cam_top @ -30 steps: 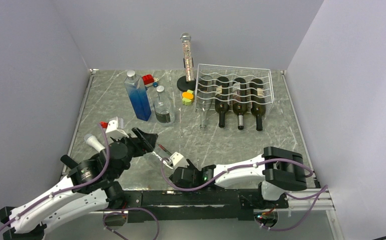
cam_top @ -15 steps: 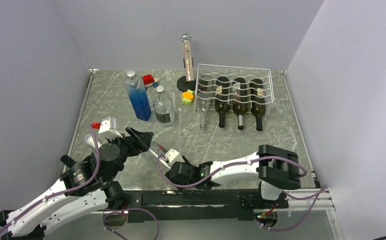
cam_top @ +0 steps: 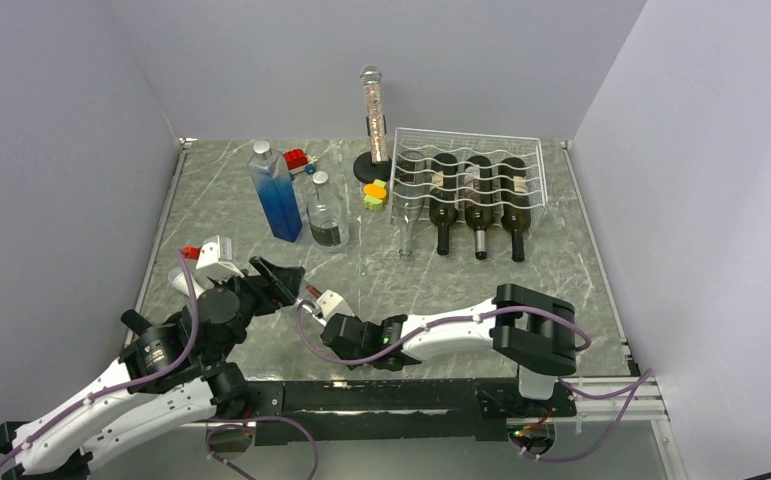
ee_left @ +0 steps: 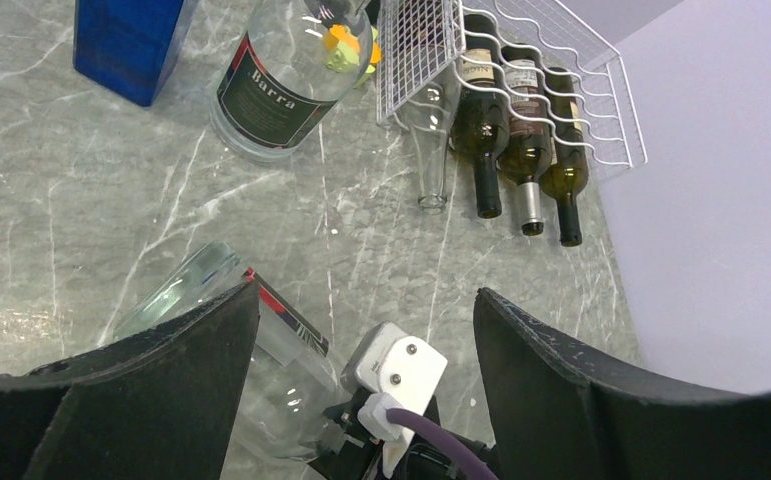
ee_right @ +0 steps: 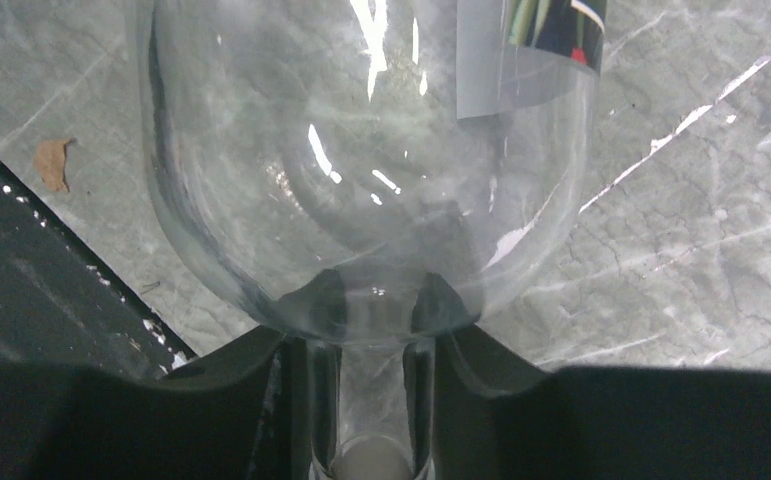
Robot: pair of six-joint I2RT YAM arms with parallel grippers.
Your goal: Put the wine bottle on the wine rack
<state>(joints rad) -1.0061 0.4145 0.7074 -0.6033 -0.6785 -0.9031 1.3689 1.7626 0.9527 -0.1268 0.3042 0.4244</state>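
Note:
My right gripper will next lift and move outward, then release the bottle on top of the rack's end away from the toys, as that end is to the gripper's right in the top view.
A clear glass wine bottle [cam_top: 299, 300] is held in the air above the marble table near the front left. My right gripper [ee_right: 371, 395] is shut on its neck, with the round body [ee_right: 361, 150] filling the right wrist view. My left gripper [ee_left: 361, 385] is open wide, and its left finger [ee_left: 131, 390] lies over the bottle's body [ee_left: 211, 300]. The white wire wine rack [cam_top: 521, 150] stands at the back right and holds three dark bottles and one clear one. It also shows in the left wrist view [ee_left: 601, 110].
A tall blue square bottle [cam_top: 276, 195] and a clear round bottle with a dark label [cam_top: 326, 215] stand at the back left. A glitter tube on a black base [cam_top: 371, 110] and small coloured toys [cam_top: 374, 193] sit beside the rack. Grey walls enclose the table.
My right gripper has moved left with the clear bottle by its neck. My left gripper has shifted slightly left and back, staying open beside the bottle's body.

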